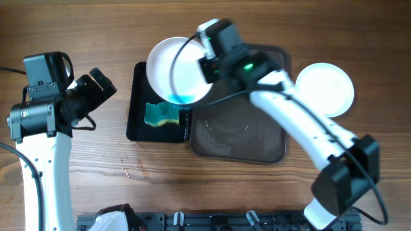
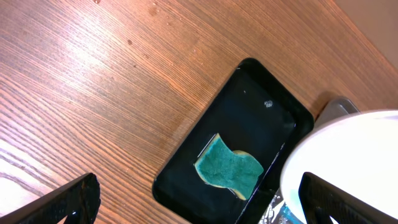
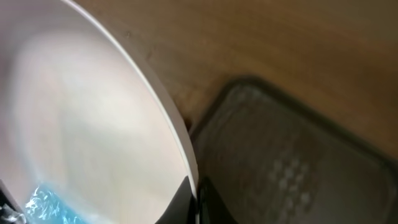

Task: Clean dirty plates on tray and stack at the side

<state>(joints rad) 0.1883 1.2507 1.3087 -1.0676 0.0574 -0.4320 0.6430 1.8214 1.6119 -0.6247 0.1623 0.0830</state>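
The side stack lies across the brown tray (image 1: pixel 257 138), so I should swing my right gripper over there and lower it onto the clean white plates to release its plate.
My right gripper (image 1: pixel 204 63) is shut on the rim of a white plate (image 1: pixel 174 69) with a blue smear at its lower edge. It holds the plate tilted above the gap between the small black tray and the dark brown tray (image 1: pixel 257 138). In the right wrist view the plate (image 3: pixel 87 130) fills the left side, pinched between my fingers (image 3: pixel 194 199). A clean white plate lies on the table right of the brown tray. My left gripper (image 2: pixel 199 199) is open and empty above the table, left of the black tray; the held plate (image 2: pixel 348 155) shows at its right.
A small black tray (image 1: pixel 138 119) holds a green sponge (image 1: pixel 162 115), which also shows in the left wrist view (image 2: pixel 229 169). The brown tray's floor is wet and streaked. A dark rack (image 1: pixel 212 221) runs along the front edge.
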